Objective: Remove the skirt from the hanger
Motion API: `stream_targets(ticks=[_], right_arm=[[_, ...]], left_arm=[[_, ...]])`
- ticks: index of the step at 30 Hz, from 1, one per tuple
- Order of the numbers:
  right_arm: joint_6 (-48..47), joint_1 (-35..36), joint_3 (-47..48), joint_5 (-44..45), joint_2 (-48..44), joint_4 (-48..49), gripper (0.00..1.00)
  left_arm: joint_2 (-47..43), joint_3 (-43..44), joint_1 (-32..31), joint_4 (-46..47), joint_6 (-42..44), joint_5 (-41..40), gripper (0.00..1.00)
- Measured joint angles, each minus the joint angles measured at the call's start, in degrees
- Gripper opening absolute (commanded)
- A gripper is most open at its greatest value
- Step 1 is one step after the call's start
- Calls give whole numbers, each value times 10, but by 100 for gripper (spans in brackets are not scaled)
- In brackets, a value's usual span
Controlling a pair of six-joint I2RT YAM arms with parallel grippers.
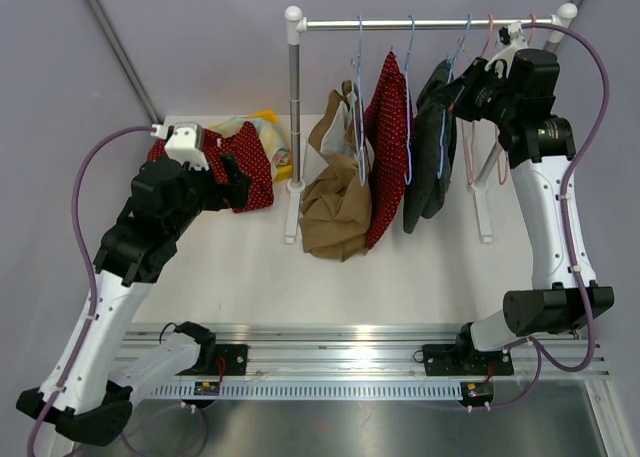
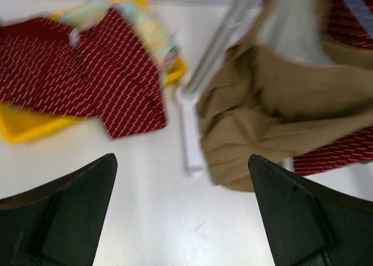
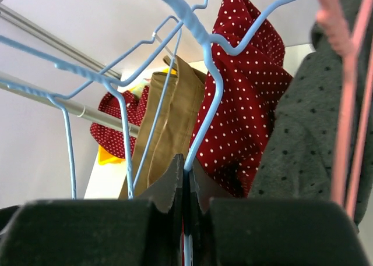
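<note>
My left gripper swings past the tan skirt (image 1: 335, 192) onto the grey skirt's lower hem (image 1: 416, 222) next, since that hem hangs to the gripper's right in the top view.
A rack rail (image 1: 430, 23) carries several hangers. On them hang a tan skirt (image 1: 335, 192), a red dotted skirt (image 1: 388, 147) and a dark grey skirt (image 1: 430, 147). My right gripper (image 1: 462, 92) is up at the rail, shut on the wire of a blue hanger (image 3: 211, 74); its closed tips (image 3: 187, 173) pinch the wire, with the red dotted skirt (image 3: 245, 103) behind and the grey skirt (image 3: 303, 138) to the right. My left gripper (image 1: 235, 177) is open and empty (image 2: 183, 219) above the table, left of the tan skirt (image 2: 274, 120).
A yellow tray (image 1: 268, 127) at the back left holds a red patterned skirt (image 2: 99, 74) and other cloth. The rack's white post (image 1: 294, 107) and foot stand between tray and hanging skirts. Empty pink hangers (image 1: 490, 147) hang at the rail's right end.
</note>
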Motion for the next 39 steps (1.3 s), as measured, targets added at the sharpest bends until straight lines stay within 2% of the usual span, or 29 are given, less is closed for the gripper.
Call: stream_targets(ticks=[5, 10, 14, 20, 26, 36, 39], right_arm=[[-17, 0, 45, 13, -6, -59, 0], [-23, 0, 75, 13, -29, -91, 0], [-23, 0, 87, 12, -56, -115, 0], [-19, 0, 93, 10, -98, -130, 0], [-19, 0, 123, 2, -117, -164, 0], [-12, 0, 130, -16, -169, -184, 0], [-10, 0, 130, -19, -174, -184, 0]], left_arm=[[42, 117, -163, 19, 23, -29, 99], [103, 158, -301, 81, 62, -19, 99], [179, 174, -394, 130, 87, 11, 99], [317, 207, -493, 182, 101, 19, 99], [410, 224, -527, 214, 101, 13, 99], [462, 262, -525, 253, 101, 3, 99], [473, 270, -525, 262, 101, 3, 95]])
